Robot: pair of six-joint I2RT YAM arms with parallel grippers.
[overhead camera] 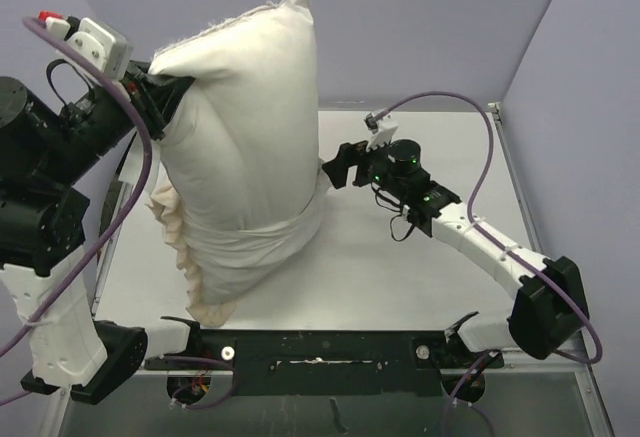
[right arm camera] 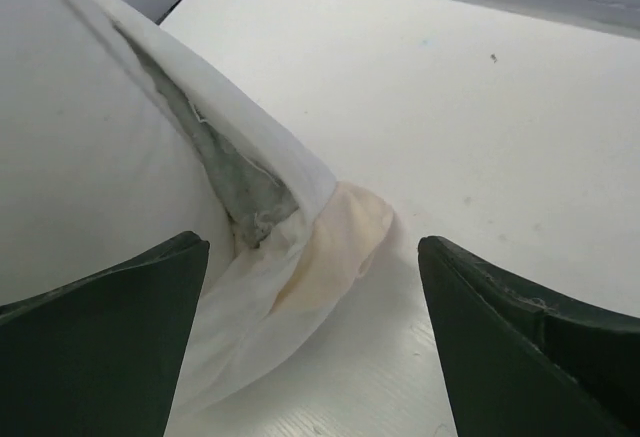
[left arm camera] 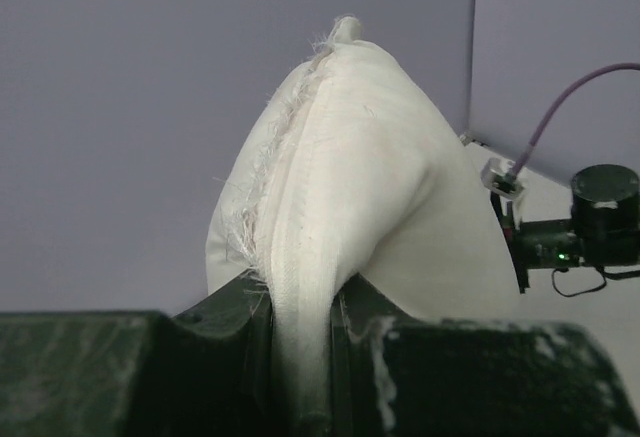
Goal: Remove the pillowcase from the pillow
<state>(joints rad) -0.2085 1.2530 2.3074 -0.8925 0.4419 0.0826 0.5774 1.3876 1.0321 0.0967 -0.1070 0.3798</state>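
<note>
The robot's right gripper needs to swing back and to the left in the top view next, onto the frill's near corner, because that corner sticks out past the pillow.
The white pillow stands upright on the table, its top lifted. My left gripper is shut on the pillow's frayed upper seam, which runs down between the two fingers. The pillowcase is bunched low around the pillow's bottom part, white side out, with its peach frill hanging at the left. My right gripper is open at the pillowcase's right edge. In the right wrist view the rolled edge shows grey lining and peach frill between my wide-apart fingers, which do not touch it.
The white table stretches right of the pillow, with its right edge beside the purple wall. A black mounting rail runs along the near edge between the arm bases. The right arm's purple cable loops above the table.
</note>
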